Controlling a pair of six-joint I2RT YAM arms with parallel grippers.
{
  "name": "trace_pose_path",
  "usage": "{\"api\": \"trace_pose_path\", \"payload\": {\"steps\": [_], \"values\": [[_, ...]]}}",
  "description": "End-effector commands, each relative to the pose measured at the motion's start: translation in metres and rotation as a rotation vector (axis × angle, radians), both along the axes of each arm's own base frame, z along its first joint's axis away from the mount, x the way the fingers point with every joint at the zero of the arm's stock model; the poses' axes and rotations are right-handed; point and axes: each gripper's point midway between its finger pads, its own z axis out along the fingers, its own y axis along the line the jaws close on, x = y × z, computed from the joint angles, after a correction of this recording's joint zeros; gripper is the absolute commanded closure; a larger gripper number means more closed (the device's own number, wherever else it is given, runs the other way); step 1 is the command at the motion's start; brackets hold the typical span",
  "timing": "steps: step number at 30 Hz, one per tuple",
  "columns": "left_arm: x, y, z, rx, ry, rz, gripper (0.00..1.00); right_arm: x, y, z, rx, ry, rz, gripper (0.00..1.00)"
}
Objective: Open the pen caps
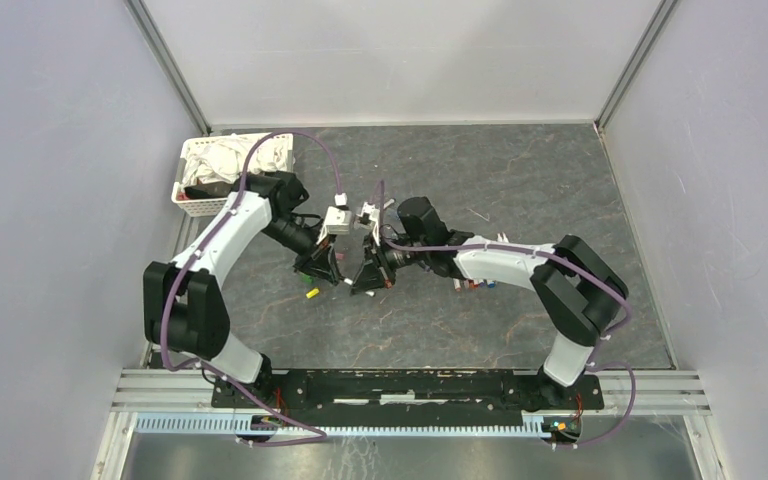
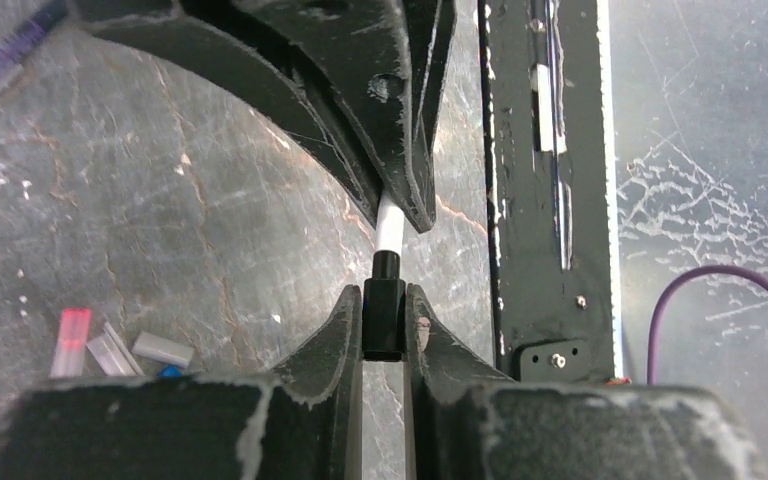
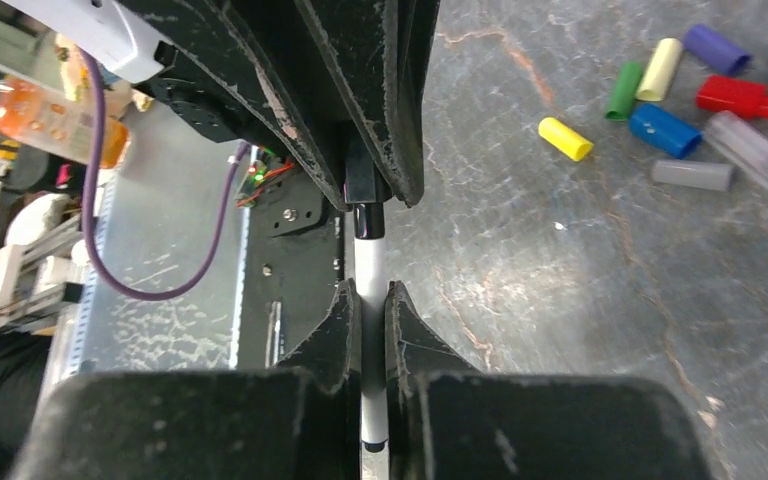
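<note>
My left gripper next needs to pull the black cap (image 2: 384, 322) off the pen's white body, then go outward and down to bare tabletop (image 2: 18, 350) beside the pink cap, as loose caps lie there.
In the left wrist view my left gripper (image 2: 384, 300) is shut on the black cap (image 2: 384, 322) of one pen. That pen's white barrel (image 2: 389, 225) runs from the cap up into the right gripper's fingers (image 2: 405, 150). The right wrist view shows my right gripper (image 3: 371, 295) shut on the same white barrel (image 3: 369, 258), with the black cap (image 3: 362, 190) held in the left gripper's fingers (image 3: 360, 100) above. Both grippers meet tip to tip above the table's middle, the left gripper (image 1: 332, 268) facing the right gripper (image 1: 365, 275). Cap and barrel still sit together.
Loose caps lie on the dark table: yellow (image 3: 565, 138), green (image 3: 622, 90), blue (image 3: 665, 131), red (image 3: 740, 97), purple (image 3: 717, 48) and clear ones (image 3: 693, 174). Several pens (image 1: 475, 284) lie by the right arm. A white basket (image 1: 192, 205) of cloths stands at the back left.
</note>
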Motion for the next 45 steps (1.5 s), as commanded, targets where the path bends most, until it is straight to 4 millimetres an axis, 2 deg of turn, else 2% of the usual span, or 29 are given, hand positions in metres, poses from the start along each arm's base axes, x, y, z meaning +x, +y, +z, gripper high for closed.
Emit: {"api": "trace_pose_path", "payload": {"steps": [1,6,10,13,14,18,21,23,25,27,30,33,35,38,45], "values": [[0.031,0.010,0.006,0.027,-0.088,0.054,0.98,0.005,-0.029,-0.013,-0.082,-0.051,-0.083,1.00],[0.060,0.033,0.007,0.094,-0.137,0.098,0.98,-0.005,-0.064,-0.040,-0.193,-0.070,-0.112,1.00],[0.072,0.044,0.000,0.135,-0.150,0.107,0.98,-0.005,-0.085,-0.049,-0.255,-0.073,-0.142,1.00],[0.089,0.044,-0.018,0.147,-0.164,0.175,0.98,0.020,-0.104,-0.047,-0.302,-0.114,-0.257,1.00],[0.097,0.042,-0.025,0.142,-0.171,0.208,0.98,0.035,-0.113,-0.048,-0.329,-0.133,-0.330,1.00],[0.135,0.038,-0.053,0.139,-0.201,0.354,0.98,0.091,-0.163,-0.047,-0.469,-0.200,-0.687,1.00],[0.164,0.042,-0.070,0.170,-0.239,0.452,0.98,0.111,-0.195,-0.053,-0.558,-0.222,-0.865,1.00],[0.176,0.046,-0.081,0.195,-0.255,0.489,0.97,0.117,-0.211,-0.060,-0.610,-0.229,-0.939,1.00],[0.180,0.047,-0.095,0.221,-0.238,0.501,0.93,0.120,-0.224,-0.067,-0.653,-0.235,-0.999,1.00],[0.179,0.047,-0.105,0.239,-0.214,0.499,0.84,0.122,-0.232,-0.074,-0.679,-0.234,-1.034,1.00],[0.174,0.047,-0.118,0.249,-0.189,0.496,0.68,0.123,-0.236,-0.082,-0.699,-0.224,-1.056,1.00],[0.170,0.047,-0.123,0.250,-0.182,0.494,0.57,0.125,-0.237,-0.086,-0.707,-0.219,-1.071,0.97],[0.169,0.047,-0.123,0.247,-0.181,0.491,0.52,0.125,-0.238,-0.088,-0.710,-0.219,-1.078,0.93],[0.166,0.046,-0.120,0.239,-0.180,0.485,0.48,0.125,-0.238,-0.092,-0.718,-0.214,-1.076,0.81],[0.150,0.042,-0.097,0.211,-0.169,0.439,0.43,0.122,-0.238,-0.093,-0.715,-0.205,-1.068,0.70]]}}
